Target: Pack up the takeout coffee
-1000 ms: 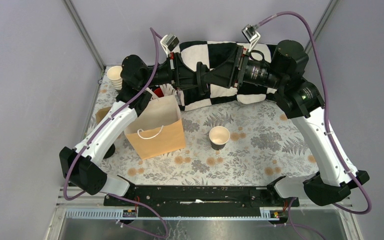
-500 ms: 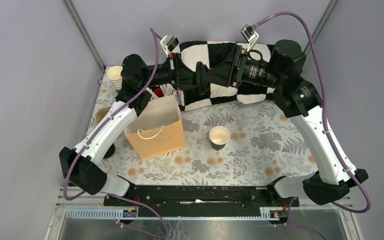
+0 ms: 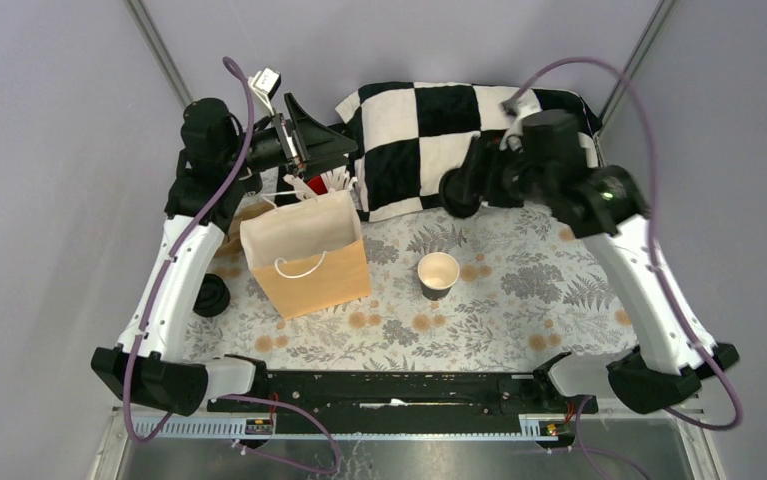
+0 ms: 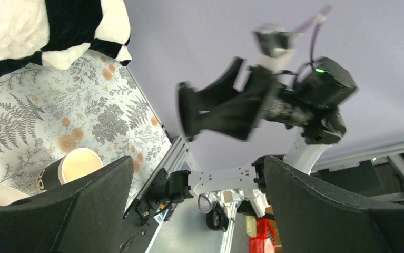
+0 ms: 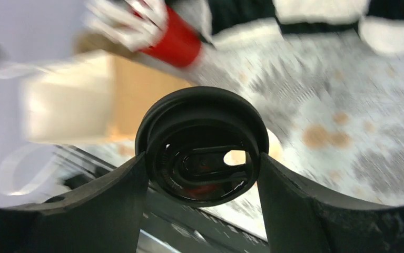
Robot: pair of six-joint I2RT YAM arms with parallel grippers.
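My right gripper holds the black lid (image 3: 453, 192) and the cup is still uncovered, so next I need to bring the gripper down back toward my base onto the cup's open rim (image 3: 438, 268), then release the lid there.
The takeout coffee cup (image 3: 438, 273), dark outside and white inside, stands open-topped in the middle of the table; the left wrist view shows the cup (image 4: 76, 166) low on the left. Its black round lid (image 3: 453, 192) hangs on edge above the table's far side, with my right gripper (image 3: 466, 184) shut on it. Close up, the lid (image 5: 202, 142) sits clamped between both fingers of the right gripper (image 5: 202, 158). My left gripper (image 3: 316, 146) is open and holds nothing, back near the far left corner; its fingers (image 4: 315, 211) frame only air.
An open brown paper bag (image 3: 309, 255) stands left of the cup. Behind it is a red cup of white sticks (image 3: 324, 183). A black-and-white checkered cloth (image 3: 429, 140) lies at the back. A small black object (image 3: 211, 295) sits by the left arm.
The two grippers met over the cloth with the lid between them. My left gripper opened and pulled back left; the right arm kept the lid and swung it right.
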